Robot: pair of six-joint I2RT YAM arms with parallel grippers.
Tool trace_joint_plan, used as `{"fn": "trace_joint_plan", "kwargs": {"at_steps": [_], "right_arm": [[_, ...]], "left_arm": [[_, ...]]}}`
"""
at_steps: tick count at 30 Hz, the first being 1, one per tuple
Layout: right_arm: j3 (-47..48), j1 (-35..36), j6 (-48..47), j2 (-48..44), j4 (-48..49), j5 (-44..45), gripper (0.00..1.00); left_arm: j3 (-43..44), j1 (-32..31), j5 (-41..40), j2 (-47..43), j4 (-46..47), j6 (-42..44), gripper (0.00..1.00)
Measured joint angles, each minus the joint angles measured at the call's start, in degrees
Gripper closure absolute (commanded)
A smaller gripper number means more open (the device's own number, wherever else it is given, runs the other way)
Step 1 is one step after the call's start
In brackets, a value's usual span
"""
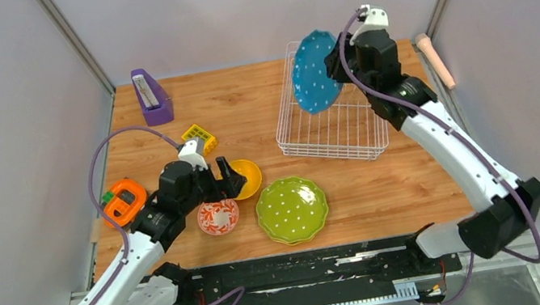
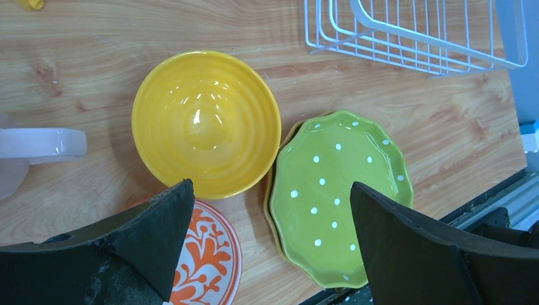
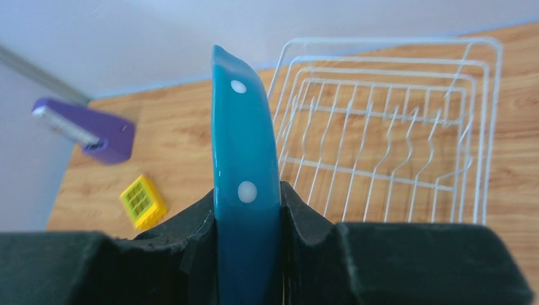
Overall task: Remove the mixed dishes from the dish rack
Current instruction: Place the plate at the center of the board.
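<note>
Next, my right gripper will bring the blue plate back, down and tilted flat onto the empty green dotted plate and release it, as that lies below and back.
My right gripper is shut on the rim of a blue white-dotted plate and holds it upright above the left end of the white wire dish rack. In the right wrist view the plate stands edge-on between my fingers and the rack holds no dishes. My left gripper is open and empty above the table. Below it lie the yellow bowl, the red-and-white bowl and the green dotted plate, stacked on a yellow plate. A pale pinkish cup shows partly at the left.
A purple metronome stands at the back left. A yellow grid block and an orange round gadget lie near my left arm. A pinkish rod lies on the right rim. Grey walls enclose the table.
</note>
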Motion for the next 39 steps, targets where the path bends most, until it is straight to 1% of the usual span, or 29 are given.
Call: {"fn": "trace_joint_plan", "kwargs": {"at_steps": [5,10,14,18,21,26,31,39], "right_arm": [[-11.96,0.0,4.39,-11.3,-0.22,-13.33,1.0],[-25.53,0.07,10.75,-21.51,0.63,-30.82,1.0],[-34.75,0.55,15.32,-25.88,0.96,-41.4,1.0],[-41.88,0.7,18.82,-28.44,2.05,-46.77,1.0],[-46.69,0.76,21.16,-30.71,3.56,-48.41,1.0],[-52.0,0.76,24.37,-33.83,5.31,-48.37,1.0],[-56.54,0.76,27.98,-36.85,7.52,-46.53,1.0],[-63.91,1.62,32.28,-38.1,8.41,-42.84,1.0]], "left_arm": [[0.0,0.0,-0.04,-1.36,-0.04,-0.15,0.0],[-0.28,0.0,-0.09,-3.72,-0.09,-0.48,0.0],[-0.72,0.0,-0.26,-5.81,-0.09,-0.72,0.0],[-1.05,0.0,-0.24,-7.23,-0.09,-1.07,0.0],[-1.07,0.0,-0.22,-7.72,0.0,-1.22,0.0],[-1.25,0.0,0.0,-7.91,0.0,-1.25,0.0],[-1.27,0.0,0.22,-8.44,0.09,-1.27,0.0],[-1.29,0.0,1.27,-8.2,0.17,-1.46,0.0]]}}
